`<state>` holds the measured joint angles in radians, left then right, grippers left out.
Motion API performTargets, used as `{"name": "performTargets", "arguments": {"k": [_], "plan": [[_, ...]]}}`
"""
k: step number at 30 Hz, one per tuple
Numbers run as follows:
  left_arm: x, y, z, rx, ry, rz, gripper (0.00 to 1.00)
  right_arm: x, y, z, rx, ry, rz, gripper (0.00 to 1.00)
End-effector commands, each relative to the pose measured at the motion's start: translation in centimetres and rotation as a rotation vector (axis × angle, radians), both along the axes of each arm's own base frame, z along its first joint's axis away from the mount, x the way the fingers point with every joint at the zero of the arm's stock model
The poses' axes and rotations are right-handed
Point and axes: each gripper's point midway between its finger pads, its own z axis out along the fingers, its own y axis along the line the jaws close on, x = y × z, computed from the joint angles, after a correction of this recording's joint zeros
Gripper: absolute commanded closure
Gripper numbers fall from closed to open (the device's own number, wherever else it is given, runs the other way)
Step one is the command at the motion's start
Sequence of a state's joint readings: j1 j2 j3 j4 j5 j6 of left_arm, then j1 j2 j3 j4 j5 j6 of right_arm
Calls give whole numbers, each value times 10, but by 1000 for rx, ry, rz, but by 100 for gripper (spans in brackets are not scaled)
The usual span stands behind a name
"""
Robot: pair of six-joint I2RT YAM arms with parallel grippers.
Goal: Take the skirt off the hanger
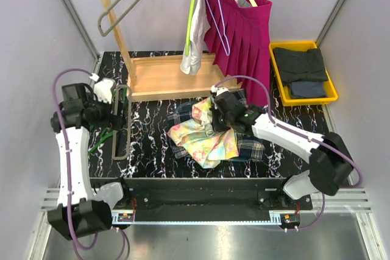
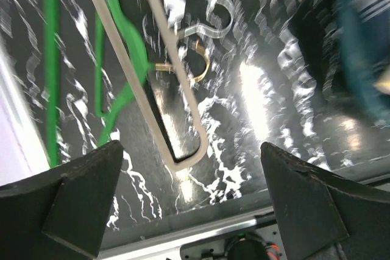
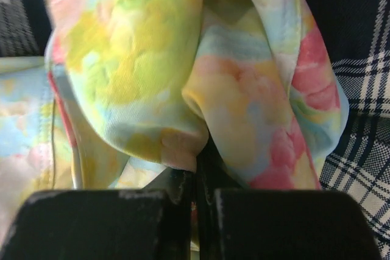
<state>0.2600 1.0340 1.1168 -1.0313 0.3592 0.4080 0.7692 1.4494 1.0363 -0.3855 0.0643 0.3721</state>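
My left gripper moves up and outward, toward the right in the top view, to the lime hanger's near arm (image 1: pixel 191 24) next, since the white garment hangs there.
The skirt (image 1: pixel 201 135), pastel floral cloth, lies crumpled on a plaid garment (image 1: pixel 251 148) in the middle of the table. My right gripper (image 1: pixel 214 111) is shut on a fold of the skirt (image 3: pixel 158 59); the right gripper (image 3: pixel 196 178) has its jaws pressed together with cloth bunched at their tips. A grey hanger (image 1: pixel 120 144) lies flat on the table at the left, bare. My left gripper (image 1: pixel 119 111) hovers open over the grey hanger (image 2: pixel 177 120), and the left gripper (image 2: pixel 190 150) has nothing between its fingers.
A green hanger (image 2: pixel 122 47) lies beside the grey one, with a clear hook (image 2: pixel 216 19) and a gold hook (image 2: pixel 198 71) nearby. The wooden rack (image 1: pixel 164 74) holds a magenta pleated skirt (image 1: pixel 241 28), a white garment (image 1: pixel 195 35) and an empty hanger (image 1: pixel 125 1). A yellow bin (image 1: pixel 277 47) holds dark clothes.
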Motion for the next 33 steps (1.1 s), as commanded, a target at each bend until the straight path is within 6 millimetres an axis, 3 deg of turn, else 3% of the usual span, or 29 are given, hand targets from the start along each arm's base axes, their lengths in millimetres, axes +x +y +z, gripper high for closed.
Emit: {"name": "performTargets", "arguments": {"k": [1, 6, 9, 10, 12, 15, 16, 17, 18, 20, 21, 23, 24, 29, 33], "plan": [[-3, -30, 82, -114, -188, -51, 1, -14, -8, -17, -70, 126, 2, 96], [2, -58, 187, -247, -431, -103, 1, -41, -11, -37, -126, 293, 64, 85], [6, -72, 240, -343, -541, -129, 1, -57, -12, -48, -120, 366, 80, 62], [6, -80, 253, -390, -556, -146, 1, -62, -14, -50, -111, 379, 89, 39], [11, -95, 285, -434, -624, -190, 1, -61, -14, -44, -95, 366, 63, 29], [25, -115, 319, -422, -712, -216, 1, -46, -4, 13, 68, 191, 33, 19], [35, -123, 331, -413, -732, -244, 1, -43, -5, 53, 154, 88, 28, 16], [35, -142, 336, -428, -732, -298, 1, -37, -8, 75, 197, 15, -1, 14], [43, -146, 341, -418, -745, -287, 1, -36, -12, 113, 281, -93, -4, 11], [60, -168, 351, -431, -760, -323, 1, -32, -23, 152, 342, -208, -39, 7], [70, -172, 352, -431, -762, -314, 1, -37, -31, 180, 400, -276, -48, 6], [91, -192, 353, -448, -765, -333, 1, -44, -41, 207, 464, -349, -63, 6], [99, -198, 352, -451, -759, -338, 1, -52, -50, 233, 540, -420, -64, 4], [142, -240, 345, -468, -761, -389, 1, -60, -61, 234, 564, -439, -84, 0], [169, -257, 340, -471, -780, -375, 1, -68, -67, 245, 627, -480, -77, 0]]}}
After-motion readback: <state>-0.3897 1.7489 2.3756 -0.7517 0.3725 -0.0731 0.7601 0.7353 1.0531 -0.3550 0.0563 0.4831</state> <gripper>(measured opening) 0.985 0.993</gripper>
